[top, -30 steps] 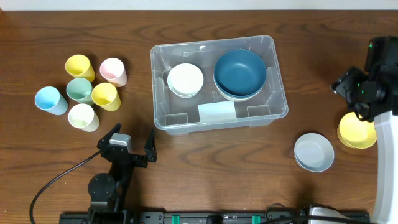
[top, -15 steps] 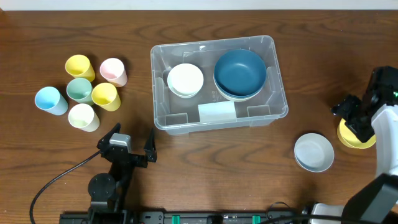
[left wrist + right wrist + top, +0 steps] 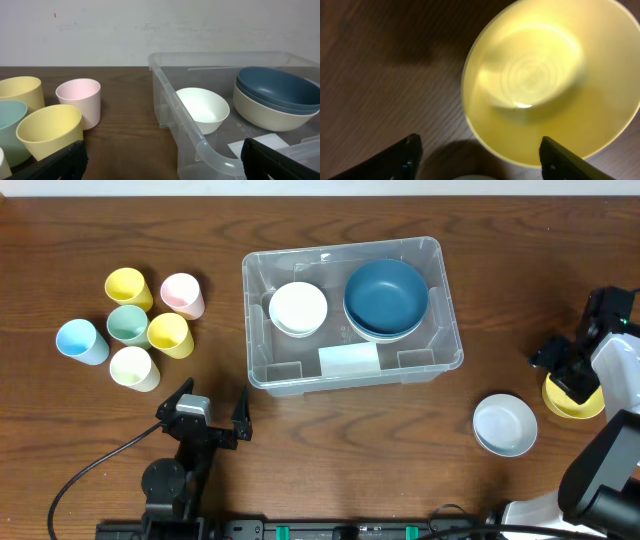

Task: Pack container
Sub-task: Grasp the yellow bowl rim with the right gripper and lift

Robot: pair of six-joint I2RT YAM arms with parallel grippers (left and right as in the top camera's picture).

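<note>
The yellow bowl's rim (image 3: 547, 391) (image 3: 476, 133) comes next for my right gripper, which shifts down onto it and a little away from the grey-blue bowl.
The clear container (image 3: 452, 350) sits mid-table and holds a white bowl (image 3: 298, 309), a dark blue bowl (image 3: 386, 294) stacked on a cream one, and a pale label (image 3: 349, 361). In the left wrist view the container's near corner (image 3: 210, 152) and the white bowl (image 3: 202, 108) show. My right gripper (image 3: 570, 370) is open, low over a yellow bowl (image 3: 572, 402) at the right edge; the yellow bowl (image 3: 555, 80) fills the right wrist view between the fingertips (image 3: 480, 160). My left gripper (image 3: 212, 415) is open and empty in front of the container.
A light grey-blue bowl (image 3: 505, 424) lies at the front right. Several cups stand at the left: yellow (image 3: 128, 286), pink (image 3: 182, 294), green (image 3: 127, 323), yellow (image 3: 169, 334), blue (image 3: 80, 341), cream (image 3: 133, 366).
My right arm has come down and forward onto the yellow bowl, now covering most of it from above. The left arm has not moved.
</note>
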